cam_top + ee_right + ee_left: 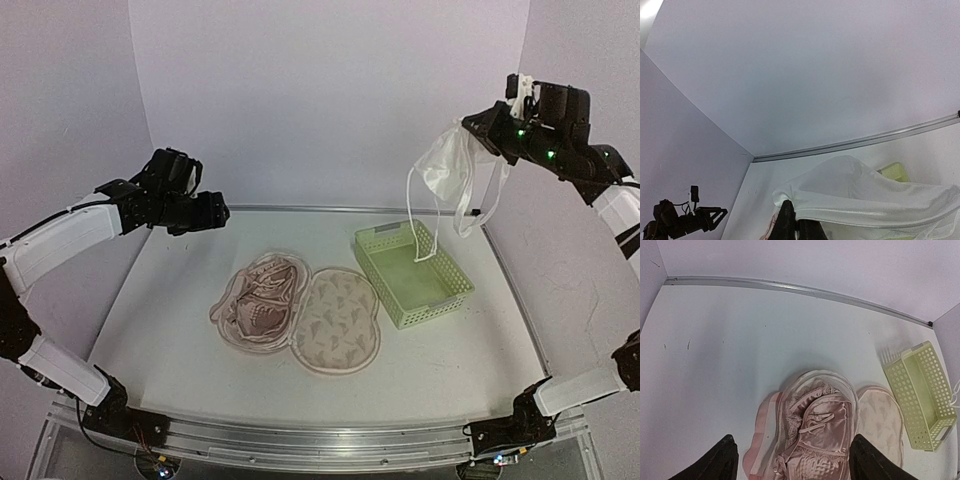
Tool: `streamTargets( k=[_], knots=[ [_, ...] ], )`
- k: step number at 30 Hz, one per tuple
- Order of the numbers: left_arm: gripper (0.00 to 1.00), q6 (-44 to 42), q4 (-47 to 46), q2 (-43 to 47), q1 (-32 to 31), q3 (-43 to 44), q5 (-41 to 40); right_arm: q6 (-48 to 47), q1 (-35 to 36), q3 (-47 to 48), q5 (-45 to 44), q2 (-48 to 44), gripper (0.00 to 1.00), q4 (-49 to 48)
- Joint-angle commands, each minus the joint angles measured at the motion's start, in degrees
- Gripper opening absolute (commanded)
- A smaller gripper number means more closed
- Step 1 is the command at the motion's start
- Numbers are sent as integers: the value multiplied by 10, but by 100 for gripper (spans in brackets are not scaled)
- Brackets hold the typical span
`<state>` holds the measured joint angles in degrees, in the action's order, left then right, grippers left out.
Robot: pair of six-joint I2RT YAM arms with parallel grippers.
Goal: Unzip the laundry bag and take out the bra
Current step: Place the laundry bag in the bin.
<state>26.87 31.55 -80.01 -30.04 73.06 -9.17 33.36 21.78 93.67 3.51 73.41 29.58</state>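
The lattice basket stands open and empty, so the robot's right gripper needs to go lower, tip its fingers downward and let go of the white garment (pixel 445 165) over the basket's bottom.
The laundry bag (pixel 340 322) lies unzipped and spread flat mid-table, its printed right half (pixel 882 417) bare. In its left half sits the pinkish bra (pixel 258 302), crumpled, satin and lace showing (pixel 826 429). My left gripper (pixel 213 212) hovers open above the table's back left; in its wrist view (pixel 793 442) the bra lies far below between the two fingers. High at the back right, my right gripper (pixel 480 128) is shut on a white garment (pixel 445 165) whose thin straps dangle over the basket. Its cloth (pixel 865 195) drapes from the closed fingertips of that gripper (pixel 797 226).
A pale yellow-green lattice basket (pixel 455 288) stands to the right of the bag, also seen in the left wrist view (pixel 920 390). A metal rail (pixel 300 209) runs along the table's back edge below the wall.
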Motion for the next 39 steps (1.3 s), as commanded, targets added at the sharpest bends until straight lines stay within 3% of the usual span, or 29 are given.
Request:
streamTargets(
  k=[1, 11, 21, 32, 39],
  knots=[
    [76, -4, -4, -6, 2, 28, -1, 23, -2, -67, -8, 0, 0, -27],
    [76, -5, -4, -8, 1, 25, 3, 56, -2, -219, 19, 35, 0, -108],
    [76, -1, -4, 0, 2, 17, 3, 64, -1, -253, 104, 137, 0, -176],
    [76, 0, -5, 14, 2, 6, -2, -55, -2, -237, 219, 244, 0, -181],
    [76, -1, -4, 16, 2, 3, -1, -164, -8, -213, 235, 287, 0, -104]
  ],
)
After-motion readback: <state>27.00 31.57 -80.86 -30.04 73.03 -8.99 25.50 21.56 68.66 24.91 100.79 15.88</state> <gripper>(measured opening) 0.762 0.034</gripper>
